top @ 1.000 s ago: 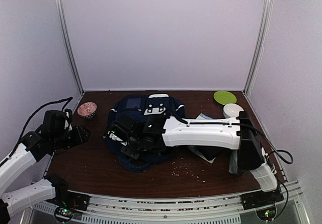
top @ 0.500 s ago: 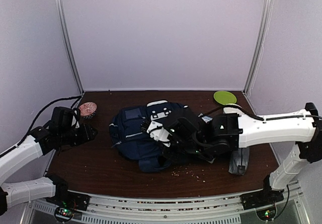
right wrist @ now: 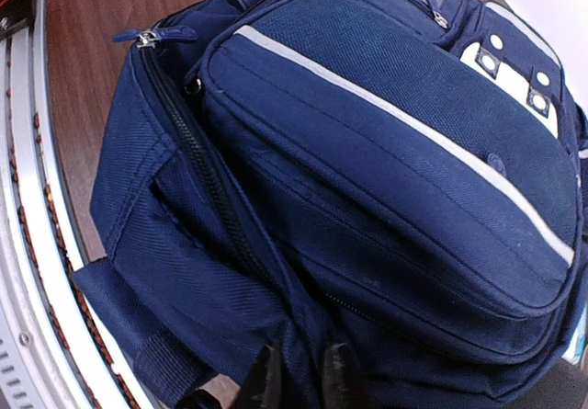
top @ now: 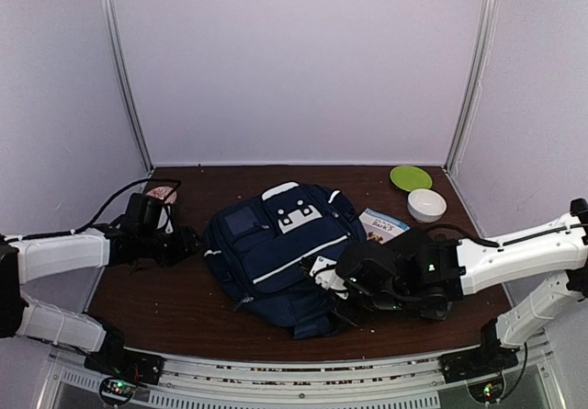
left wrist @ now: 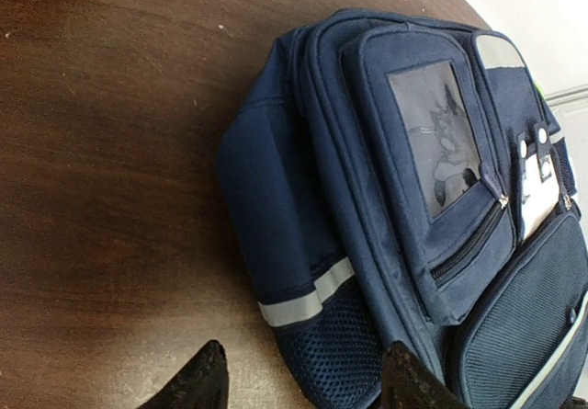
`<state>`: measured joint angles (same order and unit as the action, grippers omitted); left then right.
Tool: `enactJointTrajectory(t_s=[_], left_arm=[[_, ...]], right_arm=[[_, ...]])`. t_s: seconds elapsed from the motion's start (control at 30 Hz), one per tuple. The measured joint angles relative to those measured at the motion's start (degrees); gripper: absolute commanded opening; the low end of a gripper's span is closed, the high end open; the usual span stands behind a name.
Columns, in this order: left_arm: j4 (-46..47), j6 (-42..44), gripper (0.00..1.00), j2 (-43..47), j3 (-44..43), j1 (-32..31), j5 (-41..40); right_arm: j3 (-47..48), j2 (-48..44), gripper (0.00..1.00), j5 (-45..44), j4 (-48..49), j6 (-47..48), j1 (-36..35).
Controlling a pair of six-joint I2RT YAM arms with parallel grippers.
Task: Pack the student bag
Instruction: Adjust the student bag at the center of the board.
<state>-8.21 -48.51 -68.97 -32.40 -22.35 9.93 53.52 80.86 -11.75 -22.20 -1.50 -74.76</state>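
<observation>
The bag's mesh side pocket (top: 214, 258) (left wrist: 329, 346), lined up between my left gripper's open fingers, lies to its right in the top view, so I will advance that way and close.
The student bag (top: 276, 253), a navy backpack with a white patch and a thin white stripe, lies face up in the middle of the table. My left gripper (top: 188, 242) is open at its left side. In the left wrist view my left gripper (left wrist: 303, 386) has its jaws spread wide on either side of the bag's (left wrist: 413, 198) mesh side pocket corner. My right gripper (top: 335, 299) is at the bag's near right edge. In the right wrist view my right gripper (right wrist: 303, 381) is shut on a fold of the bag's (right wrist: 386, 133) fabric beside a closed zip.
A pink bowl (top: 161, 195) sits at the back left behind my left arm. A green plate (top: 411, 177), a white bowl (top: 426, 204) and a printed packet (top: 383, 225) lie at the back right. The metal rail (right wrist: 28, 244) runs along the table's near edge.
My right arm has drawn back to the right and pulled the bag with it, and the bag now lies flatter. My left arm has reached right to the bag's left side.
</observation>
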Motion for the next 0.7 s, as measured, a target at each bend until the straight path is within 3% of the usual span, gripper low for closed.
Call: enactJointTrajectory(t_s=[0.03,0.07,0.17,0.43,0.7], left_arm=[[0.7,-0.1,0.97,-0.6,0.0,0.0,0.3],[1.4,-0.1,0.96,-1.2,0.0,0.0,0.6],[2.6,-0.3,0.91,-3.0,-0.4,0.0,1.0],[4.5,-0.7,0.85,-6.4,-1.0,0.0,0.2],[6.5,-0.7,0.73,-10.3,-1.0,0.0,-1.1]], right_arm=[[-0.2,-0.6,0.51,0.2,-0.3,-1.0,0.0],[-0.2,-1.3,0.6,0.4,-0.7,-1.9,0.0],[1.1,-3.3,0.74,1.3,-2.4,-5.2,0.4],[11.0,-7.4,0.76,2.8,-0.7,-18.6,5.6],[2.8,-8.6,0.76,3.0,2.9,-36.0,22.1]])
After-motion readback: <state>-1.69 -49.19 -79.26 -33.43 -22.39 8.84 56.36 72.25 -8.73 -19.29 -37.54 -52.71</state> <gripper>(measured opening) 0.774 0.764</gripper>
